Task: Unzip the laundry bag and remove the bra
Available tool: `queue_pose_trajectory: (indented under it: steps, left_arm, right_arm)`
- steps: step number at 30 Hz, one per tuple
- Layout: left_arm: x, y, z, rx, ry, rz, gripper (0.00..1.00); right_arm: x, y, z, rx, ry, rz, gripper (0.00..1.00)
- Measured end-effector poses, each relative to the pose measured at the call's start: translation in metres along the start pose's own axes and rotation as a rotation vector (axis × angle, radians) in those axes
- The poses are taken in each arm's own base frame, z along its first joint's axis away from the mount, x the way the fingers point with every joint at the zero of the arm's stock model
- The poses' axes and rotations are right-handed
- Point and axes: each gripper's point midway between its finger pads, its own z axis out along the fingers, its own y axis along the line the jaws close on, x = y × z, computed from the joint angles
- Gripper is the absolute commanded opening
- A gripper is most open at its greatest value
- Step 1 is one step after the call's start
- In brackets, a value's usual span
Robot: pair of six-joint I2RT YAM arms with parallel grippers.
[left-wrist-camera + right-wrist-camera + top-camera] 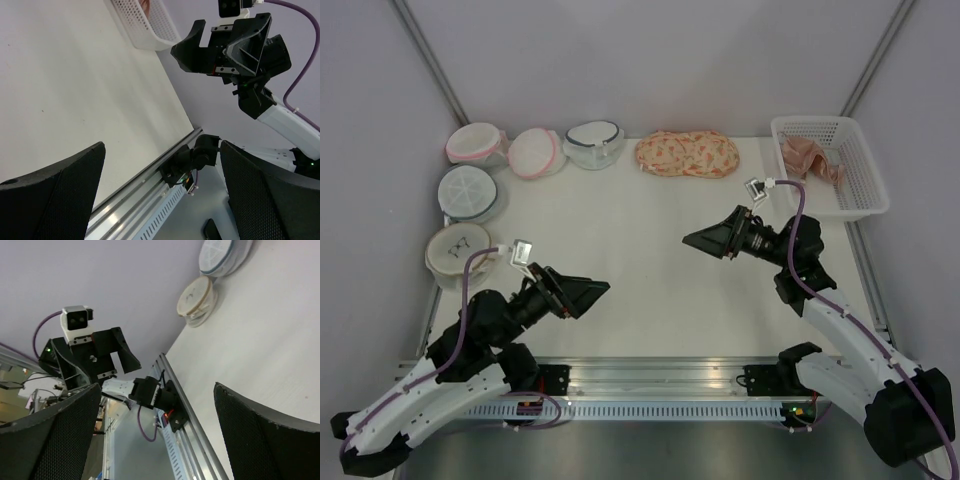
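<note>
I should move my raised right gripper outward and down to the near edge of the laundry bag [686,154], which is well outward, and close it on the mesh fold.
The laundry bag [686,154], cream-peach with orange print, lies zipped at the back of the table. The bra is not in view. My left gripper [602,290] is open and empty, raised over the near left of the table and pointing right; it also shows in the right wrist view [120,352]. My right gripper [692,241] is open and empty, raised over the middle right and pointing left; it also shows in the left wrist view [192,47]. Both grippers are far from the bag.
Several round white mesh bags with coloured rims [535,152] sit at the back left, two showing in the right wrist view [197,301]. A white basket [865,190] at the back right holds a peach-pink garment [810,160]. A metal rail [660,375] runs along the near edge.
</note>
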Motion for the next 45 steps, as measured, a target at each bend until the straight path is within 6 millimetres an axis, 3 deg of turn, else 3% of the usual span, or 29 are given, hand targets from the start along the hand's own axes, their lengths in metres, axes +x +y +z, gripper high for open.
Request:
queue_pose_trajectory:
  steps: [4, 8, 13, 16, 21, 24, 31, 36, 41, 44, 45]
  left_arm:
    - [0.01, 0.014, 0.005, -0.037, 0.013, -0.008, 1.0]
    - [0.024, 0.031, 0.012, -0.091, 0.045, -0.028, 1.0]
    - [0.032, 0.037, 0.014, -0.112, 0.061, -0.056, 1.0]
    - [0.032, 0.038, 0.012, -0.101, 0.055, -0.076, 1.0]
    - [0.03, 0.035, 0.001, -0.059, 0.02, -0.122, 1.0]
    - [0.026, 0.034, -0.008, -0.034, -0.005, -0.145, 1.0]
    - [0.025, 0.043, -0.021, -0.057, -0.027, -0.171, 1.0]
    - [0.034, 0.057, -0.023, -0.116, -0.001, -0.17, 1.0]
    - [0.034, 0.066, -0.027, -0.166, -0.002, -0.161, 1.0]
    - [0.03, 0.067, -0.03, -0.18, -0.015, -0.158, 1.0]
    - [0.029, 0.067, -0.031, -0.184, -0.018, -0.158, 1.0]
  right_arm:
    - [-0.002, -0.026, 0.003, 0.105, -0.01, -0.031, 0.98]
    - [-0.022, -0.076, 0.016, 0.297, -0.044, -0.049, 0.98]
    - [-0.052, -0.179, 0.028, 0.643, -0.123, -0.031, 0.98]
    - [-0.056, -0.235, 0.027, 0.808, -0.169, 0.011, 0.98]
    - [-0.058, -0.303, 0.019, 1.011, -0.291, 0.117, 0.98]
    - [-0.073, -0.324, 0.028, 1.04, -0.37, 0.157, 0.98]
    - [-0.126, -0.36, 0.071, 1.022, -0.535, 0.206, 0.98]
    - [-0.134, -0.397, 0.088, 1.067, -0.582, 0.266, 0.98]
    - [-0.15, -0.411, 0.102, 1.065, -0.677, 0.332, 0.98]
    - [-0.16, -0.418, 0.109, 1.06, -0.731, 0.359, 0.89]
    - [-0.164, -0.422, 0.114, 1.051, -0.749, 0.368, 0.8]
